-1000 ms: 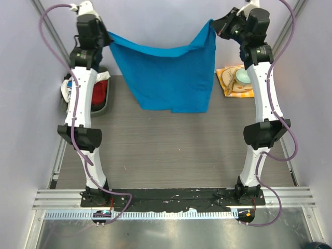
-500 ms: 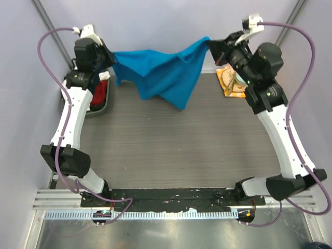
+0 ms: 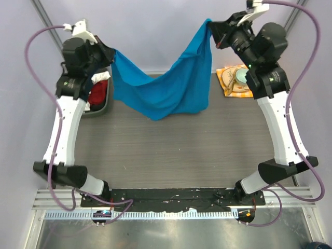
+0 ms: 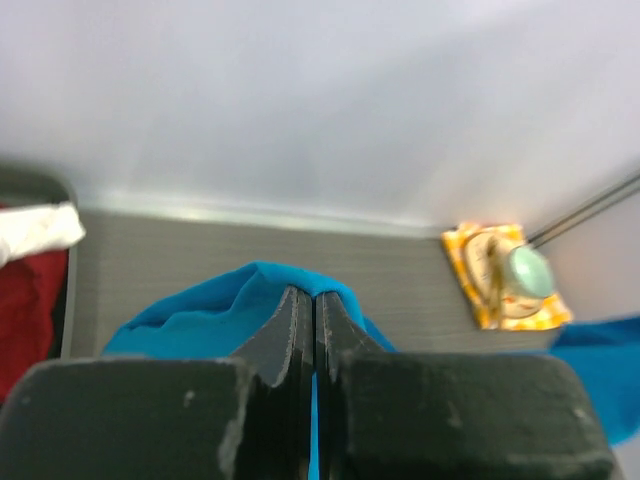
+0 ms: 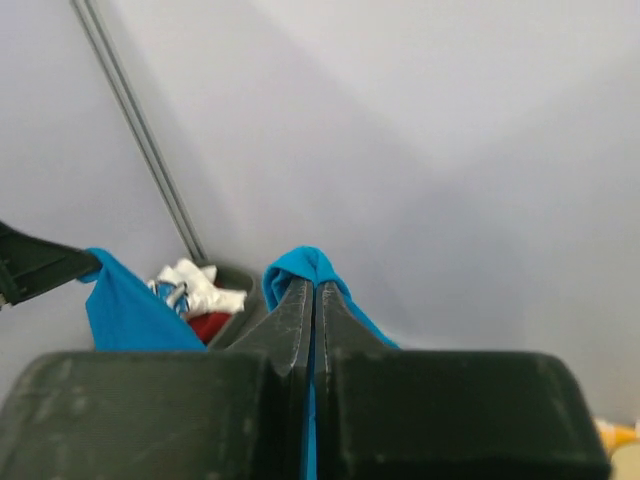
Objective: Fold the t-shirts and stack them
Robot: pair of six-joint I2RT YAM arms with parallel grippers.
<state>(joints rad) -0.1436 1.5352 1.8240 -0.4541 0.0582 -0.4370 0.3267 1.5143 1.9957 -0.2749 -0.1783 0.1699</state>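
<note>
The clear, bare table in front of the orange-and-white cloth leaves the t-shirt room to spread, so my right gripper will go down and draw back, lay the t-shirt's corner there and then let go of it.
The bright blue t-shirt (image 3: 166,88) hangs in the air between my two grippers, sagging in the middle above the far part of the table. My left gripper (image 3: 110,53) is shut on its left corner; the cloth (image 4: 250,290) wraps over the closed tips (image 4: 313,292). My right gripper (image 3: 211,25) is shut on its right corner, held higher; the cloth (image 5: 310,262) bunches over the closed tips (image 5: 313,285). The red t-shirt (image 3: 98,93) and the white daisy-print t-shirt (image 3: 101,77) lie in a grey bin (image 3: 106,105) at far left, also seen in the right wrist view (image 5: 205,325).
An orange-and-white checked napkin (image 3: 228,85) with a pale green cup (image 3: 242,78) lies at the far right; it shows in the left wrist view (image 4: 480,300). Grey walls and metal posts close in the back and sides.
Both grippers kept their hold on the blue shirt. The right gripper rose and the shirt, bunched half a second ago, now hangs spread in a sagging curve.
</note>
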